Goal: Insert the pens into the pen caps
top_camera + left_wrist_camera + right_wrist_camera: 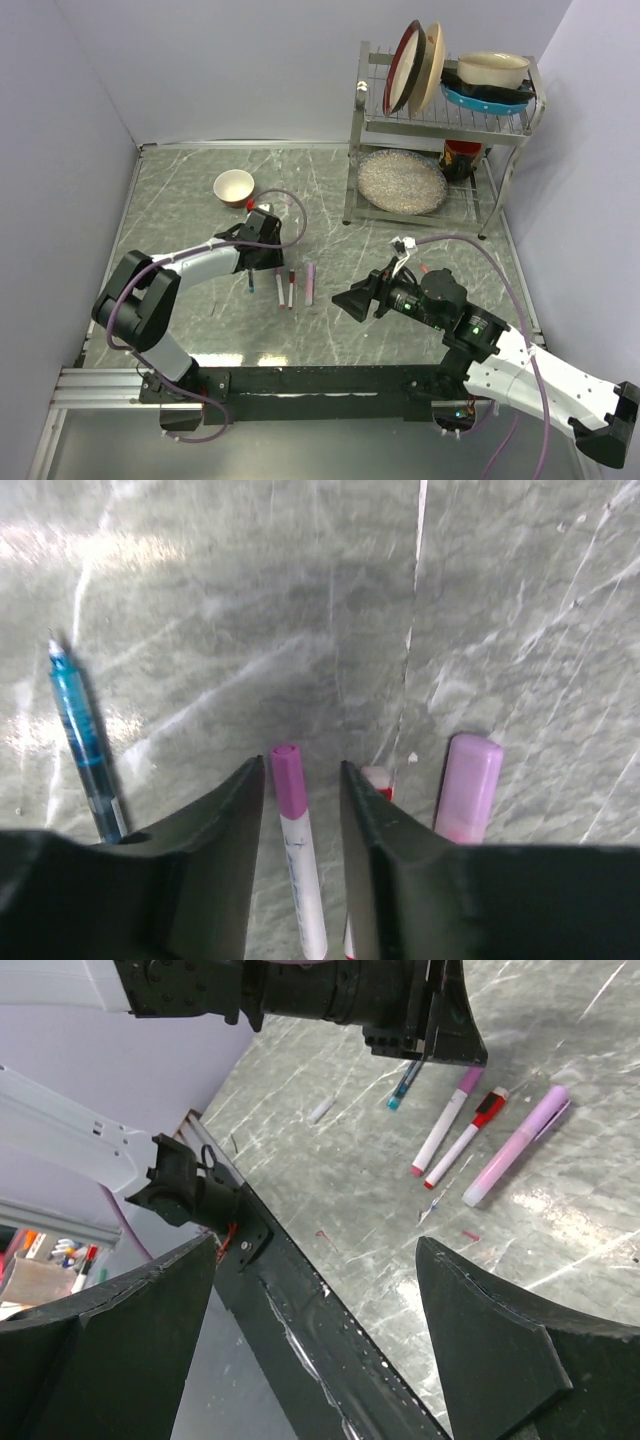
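Note:
My right gripper swings right and slightly up in the top view next, fingertips turning down, and lowers onto a pink pen with a red tip that lies there below it.
Four pens lie side by side on the grey marble table. On the left is a teal one. Beside it lies a white barrel with a magenta cap, then a white pen with red ends, then a thick lilac-pink one. My left gripper is low over them and open. Its jaws straddle the magenta-capped pen with a gap on each side. The right gripper hangs wide open and empty near the table's front edge, facing the row.
A small white bowl sits at the back left with a red bit beside it. A wire dish rack holding plates, bowls and a round speckled plate stands at the back right. A black rail runs along the near edge.

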Tool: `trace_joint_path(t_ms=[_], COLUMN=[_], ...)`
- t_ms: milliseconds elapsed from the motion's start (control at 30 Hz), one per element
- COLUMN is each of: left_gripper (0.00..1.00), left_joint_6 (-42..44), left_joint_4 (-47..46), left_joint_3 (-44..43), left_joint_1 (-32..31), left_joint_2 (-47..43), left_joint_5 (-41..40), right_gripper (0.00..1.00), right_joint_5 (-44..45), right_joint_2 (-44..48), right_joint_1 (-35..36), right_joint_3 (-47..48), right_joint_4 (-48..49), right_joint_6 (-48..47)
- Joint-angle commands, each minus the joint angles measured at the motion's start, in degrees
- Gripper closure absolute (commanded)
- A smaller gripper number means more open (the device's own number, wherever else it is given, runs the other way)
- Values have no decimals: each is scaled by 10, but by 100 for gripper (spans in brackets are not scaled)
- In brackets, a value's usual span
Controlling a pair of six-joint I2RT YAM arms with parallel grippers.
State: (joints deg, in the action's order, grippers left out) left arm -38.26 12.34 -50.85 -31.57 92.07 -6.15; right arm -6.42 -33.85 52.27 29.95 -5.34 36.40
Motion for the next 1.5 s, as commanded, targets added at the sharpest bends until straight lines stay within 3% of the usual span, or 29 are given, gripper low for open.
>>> trace_joint_path(t_ms=[0, 167, 300, 333, 367, 400, 433, 633, 900, 1067, 1300, 1467], left_gripper=[52, 43, 31, 26, 3, 1, 1, 1, 0, 0, 1, 1], left_joint_6=[12, 15, 26, 29, 35, 38, 42, 73, 89, 96, 98, 99], left_joint_4=[22, 72, 72, 71, 69, 66, 67, 67, 95, 90, 81, 80], left_joint_3=[-37, -62, -44, -31, -24, -15, -1, 74, 77, 84, 95, 95], left_joint_1=[1, 1, 1, 1, 1, 1, 1, 1, -1, -1, -1, -1], left_joint_2=[-28, -75, -200, -224, -249, -297, -318, -457, -542, -575, -596, -601], left_joint_5=[-44, -47, -7, 7, 15, 22, 37, 56, 37, 26, 37, 36], right_gripper=[12, 12, 13, 13, 13, 14, 14, 15, 26, 31, 39, 52], right_joint_5=[30, 108, 219, 255, 271, 278, 279, 304, 146, 133, 114, 112], right_joint_2=[7, -13, -78, -96, -133, -153, -172, -311, -416, -497, -539, -569], right_joint_1=[2, 2, -8, -23, -35, -50, -95, -215, -406, -458, -495, -497], right_joint_3=[29, 48, 96, 121, 132, 142, 158, 201, 182, 201, 200, 198], right_joint_4=[-21, -80, -156, -171, -195, -203, -209, -241, -221, -223, -215, -208], right_joint_6=[-3, 19, 10, 3, -17, -27, -39, -120, -208, -223, -220, -221])
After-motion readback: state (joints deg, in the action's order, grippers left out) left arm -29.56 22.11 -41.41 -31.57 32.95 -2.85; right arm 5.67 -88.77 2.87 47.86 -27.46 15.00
